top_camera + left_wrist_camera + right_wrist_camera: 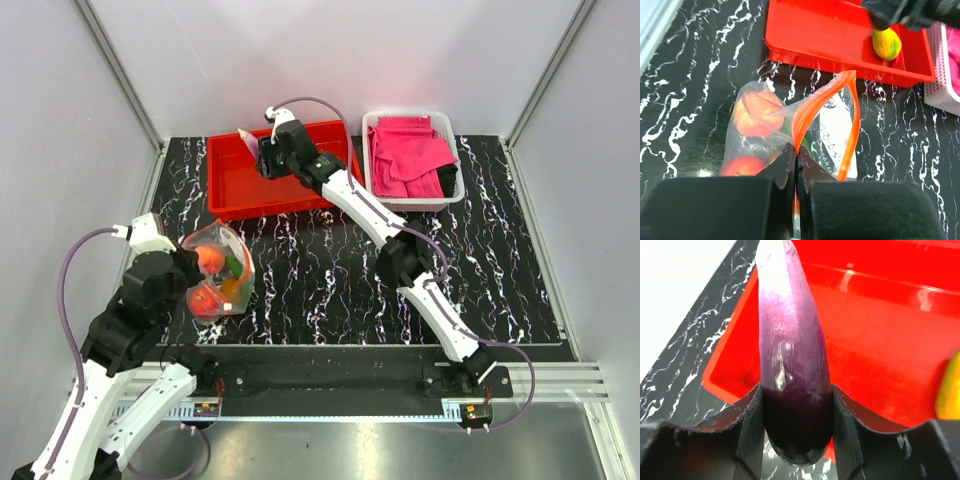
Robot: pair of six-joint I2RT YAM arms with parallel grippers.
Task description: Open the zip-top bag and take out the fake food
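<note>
My right gripper moves down into the red tray's bare end (233,187) next, away from the mango. It then releases the purple eggplant, since the bottom of the tray there is empty.
The clear zip-top bag (218,272) with its orange zip strip (852,125) hangs open above the table at the left. My left gripper (797,165) is shut on the bag's edge and holds it up. Inside show a red round fruit (742,167), an orange fruit (757,115) and something green. My right gripper (796,395) is shut on the purple eggplant (792,350) and holds it over the red tray (235,180). A yellow-green mango (886,44) lies in the tray under the right arm.
A white basket (445,125) of pink cloths (405,155) stands at the back right, next to the red tray. The table is black with white veins (330,280). White walls enclose the back and sides.
</note>
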